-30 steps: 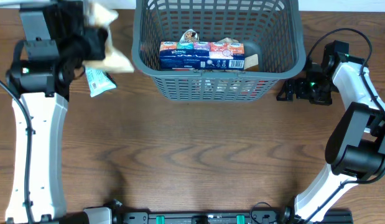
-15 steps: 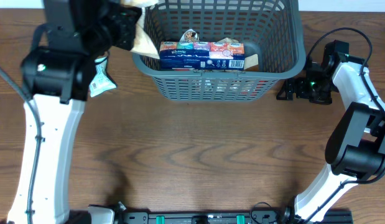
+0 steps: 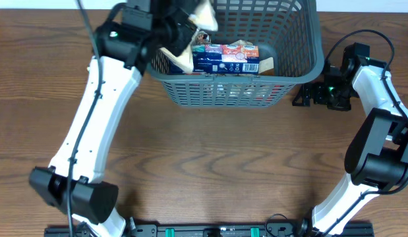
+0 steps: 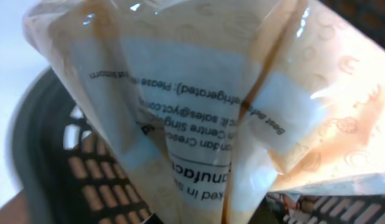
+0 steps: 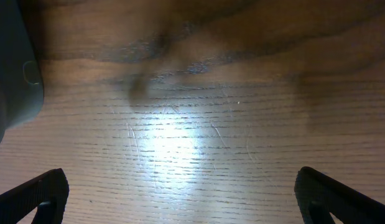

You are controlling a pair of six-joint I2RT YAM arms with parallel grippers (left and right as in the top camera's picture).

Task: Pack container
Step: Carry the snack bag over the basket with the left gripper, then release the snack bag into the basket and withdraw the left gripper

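The tan packet still hangs over the basket's side. My left gripper should next move past the basket's rim toward the blue tissue pack and down into the basket.
The container, a dark grey slotted basket (image 3: 292, 76), stands at the back middle of the table. It holds a blue tissue pack (image 3: 227, 60) and several other packets. My left gripper (image 3: 180, 31) is over the basket's left rim, shut on a tan crinkled packet (image 3: 184, 58). That packet fills the left wrist view (image 4: 198, 106), with the basket wall (image 4: 86, 180) below it. My right gripper (image 3: 302, 99) is open and empty, low over the table just right of the basket. Its fingers frame bare wood in the right wrist view (image 5: 180, 199).
The basket's rounded corner (image 5: 12, 74) shows at the left of the right wrist view. My left arm (image 3: 98, 112) stretches across the left of the table. The teal packet that lay left of the basket is not in sight under the arm.
My left gripper has carried the tan packet rightward from the far left to over the basket's left rim. The right arm has not moved.
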